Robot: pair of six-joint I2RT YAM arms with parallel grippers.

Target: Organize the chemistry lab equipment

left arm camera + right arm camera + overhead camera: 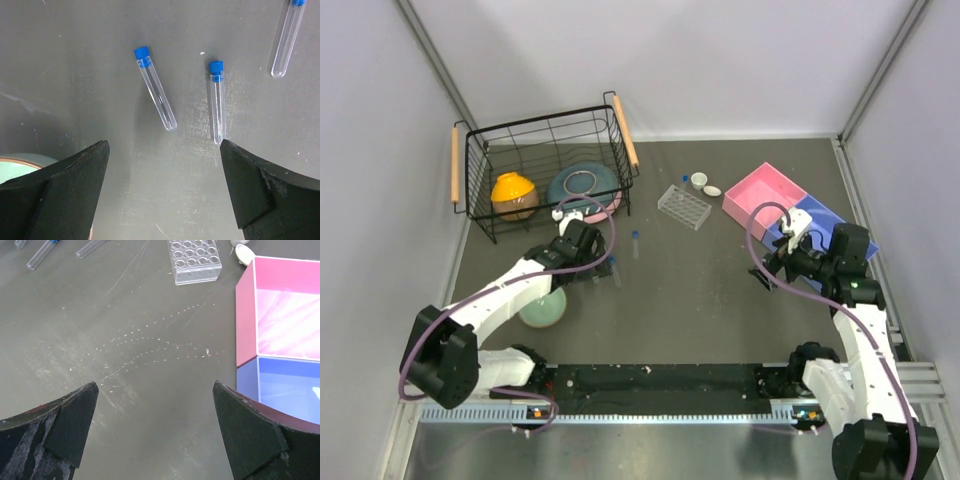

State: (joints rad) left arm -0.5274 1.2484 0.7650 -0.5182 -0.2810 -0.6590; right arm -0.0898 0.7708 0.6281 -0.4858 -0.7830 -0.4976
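The middle tube is below my left gripper and to its right in the wrist view, so I should move over and go down onto its clear body (617, 277) (218, 111).
Three clear tubes with blue caps lie flat on the dark table in the left wrist view: one left of centre (155, 87), one in the middle (216, 102), one at the top right (286, 37). My left gripper (164, 147) hovers open just short of them with nothing between its fingers; from above it is (595, 262), near a tube (635, 243). The clear tube rack (684, 206) stands mid-table, with two white cups (700, 181) (713, 190) behind it. My right gripper (155, 387) is open and empty over bare table, with the rack (195, 260) ahead of it.
A black wire basket (480, 190) at the back left holds an orange bowl (514, 193) and a blue bowl (583, 186). A green bowl (542, 307) sits under the left arm. A pink tray (765, 192) and a blue tray (815, 222) stand at the right.
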